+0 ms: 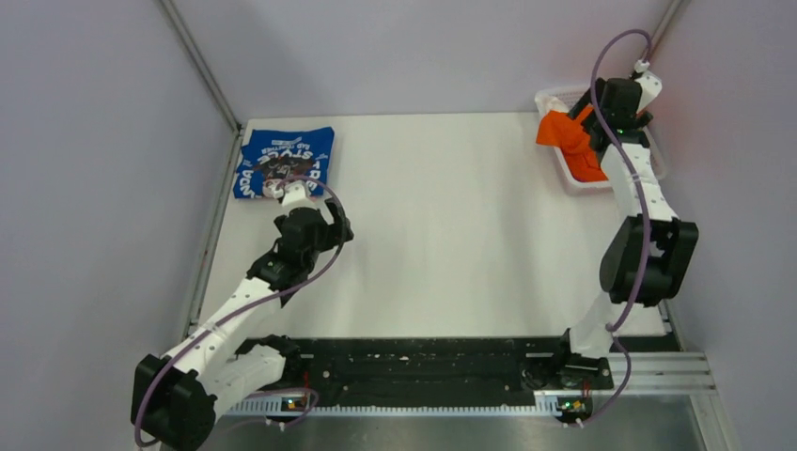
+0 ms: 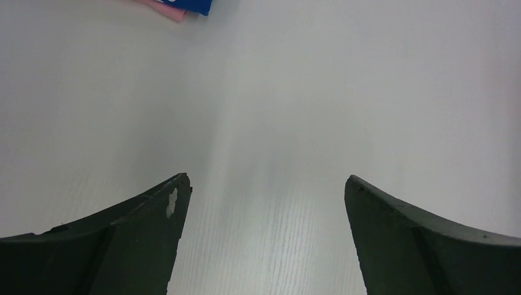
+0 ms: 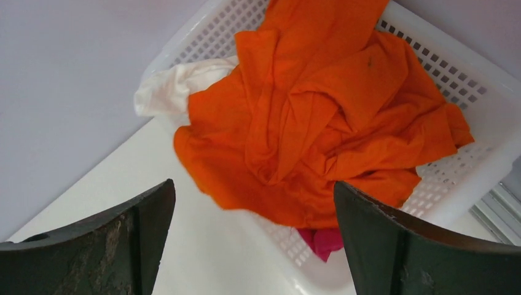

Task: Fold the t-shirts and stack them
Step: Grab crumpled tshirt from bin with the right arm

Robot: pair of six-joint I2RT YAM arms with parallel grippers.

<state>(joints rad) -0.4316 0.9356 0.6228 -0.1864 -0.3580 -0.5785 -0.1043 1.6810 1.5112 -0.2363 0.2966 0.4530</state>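
Raised creases come together in the middle of the orange t-shirt [image 1: 585,139] [image 3: 312,117], so I will bring my right gripper down into the basket and close it on that fold.
The blue t-shirt [image 1: 285,160] with white lettering lies folded flat at the table's far left corner; only its corner [image 2: 198,7] shows at the top of the left wrist view. My left gripper [image 1: 335,225] [image 2: 267,184] hovers open over bare table, just near and right of that shirt. The orange t-shirt [image 1: 567,137] [image 3: 319,117] lies crumpled in the white mesh basket [image 1: 556,97] [image 3: 442,61], spilling over its left rim. My right gripper [image 3: 253,187] hangs open above the basket's edge, with nothing between its fingers.
A white cloth [image 3: 166,92] and a magenta cloth [image 3: 322,241] lie under the orange shirt in the basket. A pink edge [image 2: 164,8] shows beside the blue corner. The basket stands at the far right corner against the wall. A black rail [image 1: 423,362] runs along the near edge.
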